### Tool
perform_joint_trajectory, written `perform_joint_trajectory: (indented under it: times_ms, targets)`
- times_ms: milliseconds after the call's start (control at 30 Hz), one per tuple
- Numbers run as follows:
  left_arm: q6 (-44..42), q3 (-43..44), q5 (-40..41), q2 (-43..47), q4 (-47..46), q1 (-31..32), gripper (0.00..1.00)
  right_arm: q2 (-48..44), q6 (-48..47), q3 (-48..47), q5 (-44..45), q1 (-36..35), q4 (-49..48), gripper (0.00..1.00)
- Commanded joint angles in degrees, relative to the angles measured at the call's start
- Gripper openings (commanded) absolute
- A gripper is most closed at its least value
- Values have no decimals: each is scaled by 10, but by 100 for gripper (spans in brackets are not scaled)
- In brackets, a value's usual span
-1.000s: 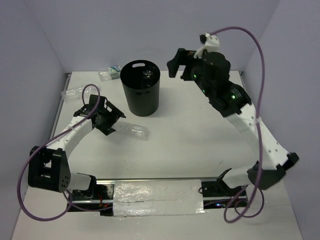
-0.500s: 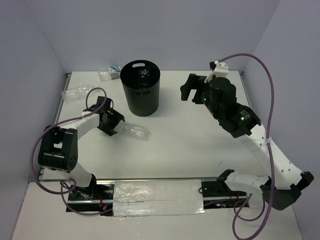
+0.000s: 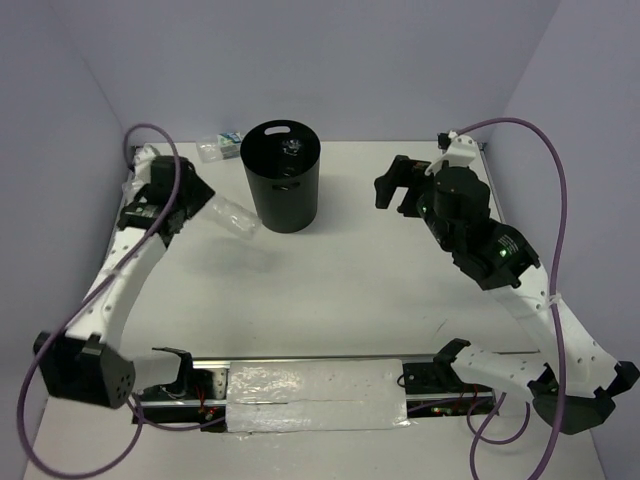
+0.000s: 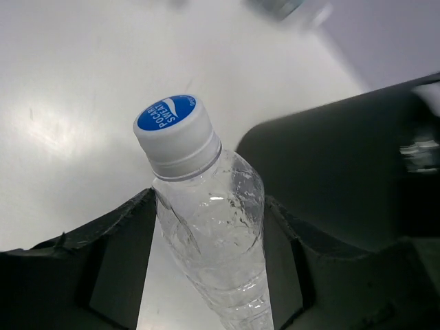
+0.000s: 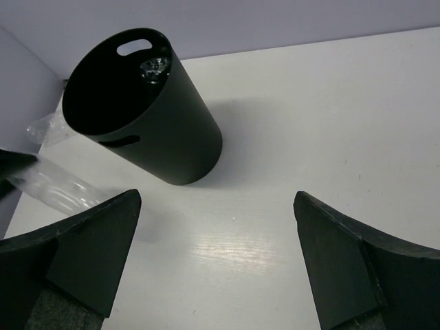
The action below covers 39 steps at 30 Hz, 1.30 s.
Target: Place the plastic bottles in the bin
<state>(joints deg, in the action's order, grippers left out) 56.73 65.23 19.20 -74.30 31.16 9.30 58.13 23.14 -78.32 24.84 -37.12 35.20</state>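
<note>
The loose end of the clear crinkled bottle is hanging outside the bin. My left gripper will tilt the bottle up, move over the bin's opening (image 3: 280, 151) (image 4: 411, 174), then go down and open.
My left gripper (image 3: 188, 208) is shut on a clear crinkled plastic bottle (image 3: 232, 216) and holds it in the air, left of the black bin (image 3: 281, 178). In the left wrist view the bottle (image 4: 213, 227) sits between both fingers (image 4: 117, 234), its white cap with a blue top (image 4: 173, 127) pointing towards the camera, the bin (image 4: 344, 172) to its right. Another bottle (image 3: 292, 150) lies inside the bin. A bottle with a teal-white label (image 3: 218, 145) lies at the table's back, left of the bin. My right gripper (image 3: 398, 186) hangs open and empty, right of the bin.
The right wrist view shows the bin (image 5: 144, 110) tilted in frame, the held bottle (image 5: 55, 187) at the left edge and bare white table (image 5: 289, 124) between my right gripper (image 5: 216, 199) and the bin. Walls close off the table's back and sides.
My left gripper closed on the bottle that lay on the table and lifted it up and back to the left. My right arm drew back from the bin, to the right and lower.
</note>
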Motion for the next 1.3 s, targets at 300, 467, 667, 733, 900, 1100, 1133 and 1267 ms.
perform_joint_trajectory:
  times_ms: [300, 467, 667, 733, 900, 1100, 1133, 1267]
  targets:
    - [-378, 205, -5, 99, -189, 16, 57, -37, 16, 0, 24, -1, -2, 100]
    - [-454, 300, 16, 12, -237, 66, 56, -43, 25, 0, 31, -1, 7, 100]
    - [-541, 416, 65, -120, -266, 130, 55, -55, 39, 11, 42, -1, 26, 100]
    - [-552, 442, 73, -145, -269, 144, 56, -59, 45, 18, 46, -1, 31, 100]
    - [-550, 396, 86, -186, -321, 153, 56, -60, 53, 28, 44, 0, 35, 100]
    - [-534, 322, 103, -199, -380, 160, 61, -54, 58, 35, 45, -1, 40, 100]
    - [-528, 310, 105, -202, -380, 161, 62, -55, 58, 40, 46, -1, 39, 100]
    - [-515, 280, 104, -201, -382, 161, 91, -55, 58, 47, 49, 0, 38, 100]
